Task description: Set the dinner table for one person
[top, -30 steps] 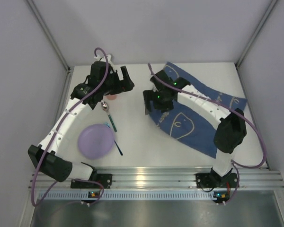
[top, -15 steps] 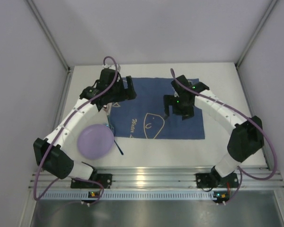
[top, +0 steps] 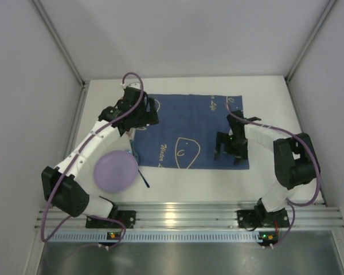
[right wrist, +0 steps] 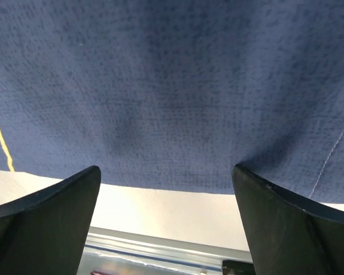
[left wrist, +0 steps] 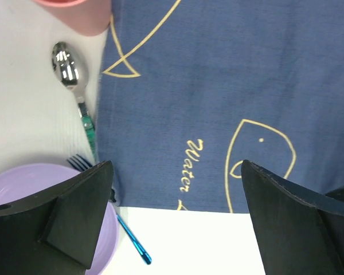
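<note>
My left gripper will move down and toward the left in its wrist view next, onto the spoon's neck [left wrist: 79,99], because the spoon is below it on that side.
The white dinner table [top: 195,183] carries a dark blue cloth [top: 189,126] with line drawings, lying spread flat. My left gripper [top: 145,113] hovers open and empty over the cloth's left edge; in the left wrist view [left wrist: 175,189] the cloth [left wrist: 218,86] lies below it. My right gripper [top: 228,150] is open and empty, low over the cloth's near right corner [right wrist: 172,86]. A purple plate [top: 116,172] sits near left, with a blue-handled fork [top: 143,180] against its right rim. A spoon [left wrist: 67,62] and a pink cup [left wrist: 80,14] lie left of the cloth.
Grey enclosure walls stand on three sides. An aluminium rail [top: 189,216] runs along the near edge and shows in the right wrist view [right wrist: 155,249]. The left arm covers the spoon and cup in the top view.
The cloth went from lying at an angle at the right to lying straight across the middle. My right gripper moved back to the cloth's near right corner. My left gripper stayed at the left edge.
</note>
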Robot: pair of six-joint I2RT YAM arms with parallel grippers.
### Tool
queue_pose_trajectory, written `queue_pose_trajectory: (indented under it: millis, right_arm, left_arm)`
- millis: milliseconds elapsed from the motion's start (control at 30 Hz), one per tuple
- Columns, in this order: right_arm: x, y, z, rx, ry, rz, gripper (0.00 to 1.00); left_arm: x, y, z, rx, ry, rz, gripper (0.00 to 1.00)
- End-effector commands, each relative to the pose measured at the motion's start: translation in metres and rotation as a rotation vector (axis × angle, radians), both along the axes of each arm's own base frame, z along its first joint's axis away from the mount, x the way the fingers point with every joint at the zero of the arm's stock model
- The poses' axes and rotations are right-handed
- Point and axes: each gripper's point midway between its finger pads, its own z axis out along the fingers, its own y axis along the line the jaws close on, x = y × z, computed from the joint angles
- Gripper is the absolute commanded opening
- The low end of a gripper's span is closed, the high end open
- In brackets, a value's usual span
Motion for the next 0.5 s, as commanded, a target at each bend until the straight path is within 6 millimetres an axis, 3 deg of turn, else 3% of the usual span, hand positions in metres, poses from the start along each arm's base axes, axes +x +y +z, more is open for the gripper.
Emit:
queue_pose_trajectory:
  millis: [0,133,367,467]
  right_arm:
    - [0.01,-0.021,-0.011,0.014,-0.037,-0.04,1.0]
    - [0.01,-0.04,-0.006,0.017,-0.045,-0.061,1.0]
    - [0.008,-0.036,0.012,0.054,-0.068,-0.053,1.0]
    - [0.008,-0.034,0.027,0.068,-0.091,-0.05,1.0]
  left_arm:
    - [-0.013,0.027,-0.001,0.059,0.006,0.055,0.99]
    - [-0.018,0.047,-0.007,0.08,0.022,0.097,0.99]
    - [-0.021,0.08,-0.016,0.127,0.039,0.157,0.99]
    - [-0.018,0.092,-0.032,0.156,0.07,0.179,0.99]
